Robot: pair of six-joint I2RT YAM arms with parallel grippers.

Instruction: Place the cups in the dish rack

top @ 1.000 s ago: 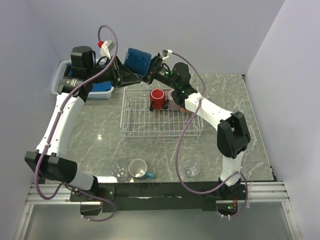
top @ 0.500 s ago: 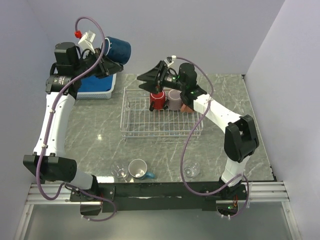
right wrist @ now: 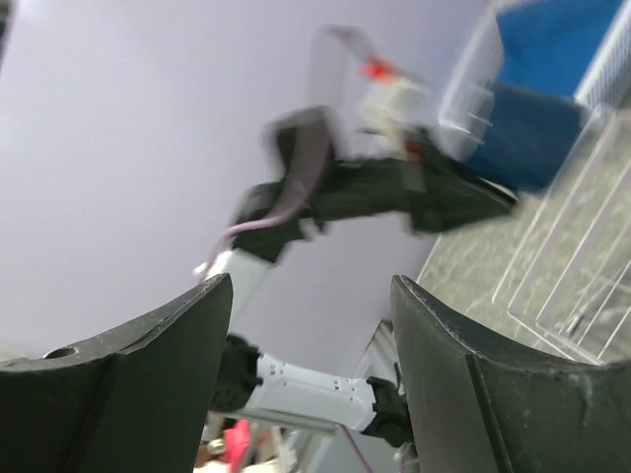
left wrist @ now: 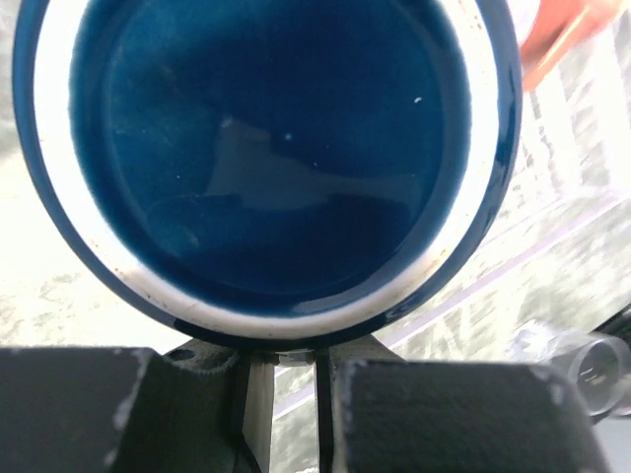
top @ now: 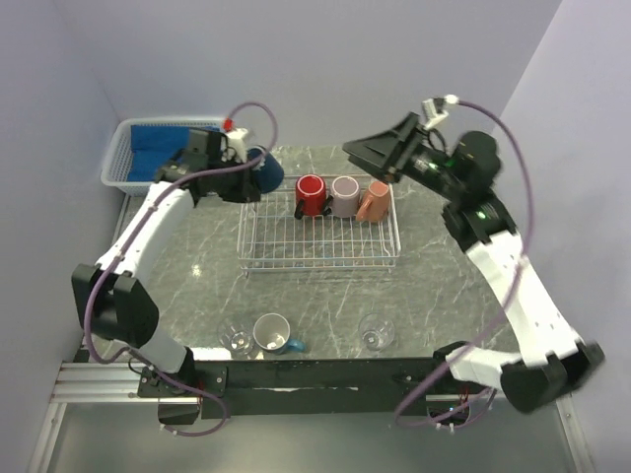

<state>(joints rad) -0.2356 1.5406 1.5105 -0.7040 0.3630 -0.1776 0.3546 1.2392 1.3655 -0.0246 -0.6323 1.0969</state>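
The navy mug should next go toward the red mug and down into the rack's back corner [top: 269,203], and my left gripper should carry it there.
My left gripper [top: 248,179] is shut on a navy mug [top: 266,169], which hangs just off the back left corner of the white wire dish rack [top: 317,258]. In the left wrist view the navy mug [left wrist: 266,148] fills the frame, base facing the camera, above my left gripper [left wrist: 286,360]. A red mug [top: 311,195], a mauve mug [top: 344,195] and a salmon mug [top: 374,201] stand along the rack's back row. My right gripper [top: 373,150] is open, empty and raised above the rack's back right. The right gripper [right wrist: 311,296] looks toward the left arm.
A light blue mug [top: 273,333] and two clear glass cups [top: 237,341] [top: 375,332] stand near the table's front edge. A white plastic basket [top: 116,158] with blue cloth sits at the back left, behind the left arm.
My right gripper opened, let go of the navy mug, then swung up and to the right. The left arm carried the navy mug down to the rack's back left corner.
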